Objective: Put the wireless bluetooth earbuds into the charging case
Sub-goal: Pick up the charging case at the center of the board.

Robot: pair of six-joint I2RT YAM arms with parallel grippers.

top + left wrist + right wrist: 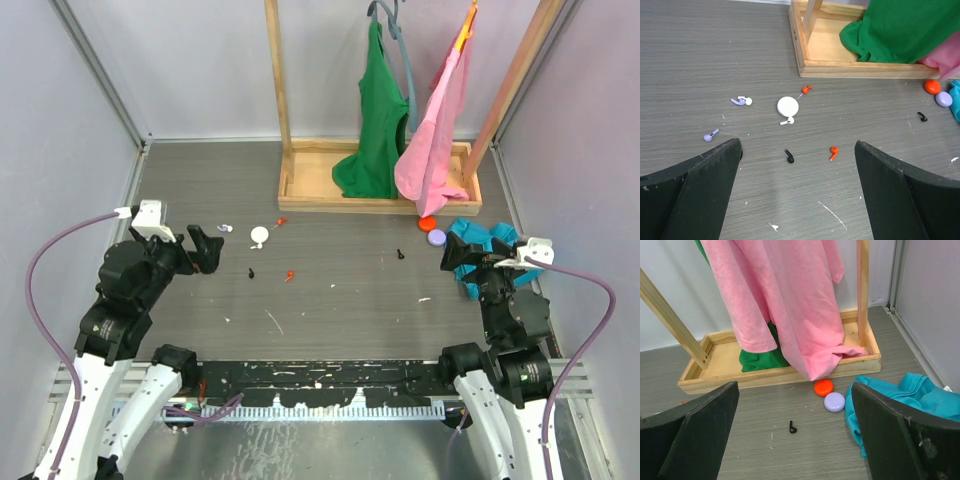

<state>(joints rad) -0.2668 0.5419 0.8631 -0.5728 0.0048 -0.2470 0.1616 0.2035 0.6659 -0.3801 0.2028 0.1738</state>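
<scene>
Next I should turn my right gripper and lower it outward around the lilac disc (437, 237) (834, 402) beside the teal cloth, since that disc lies below and outward of it.
Several tiny stemmed earbuds lie scattered on the grey table: a black one (789, 156), red ones (833, 152) (807, 89), white ones (787, 121), lilac ones (710, 135) (741, 101), and another black one (792, 427) further right. A white round disc (788, 106) lies among them. Whether it is the charging case I cannot tell. My left gripper (796, 145) hovers open to the left of the black and red earbuds (251, 272), holding nothing. At the right, my right gripper (795, 387) is open and empty, facing the far black earbud (400, 254).
A wooden rack base (300, 190) with a green garment (375, 110) and a pink one (440, 130) hanging into it stands at the back. A red disc (823, 387) and a lilac disc (834, 402) lie beside a teal cloth (920, 400) at the right.
</scene>
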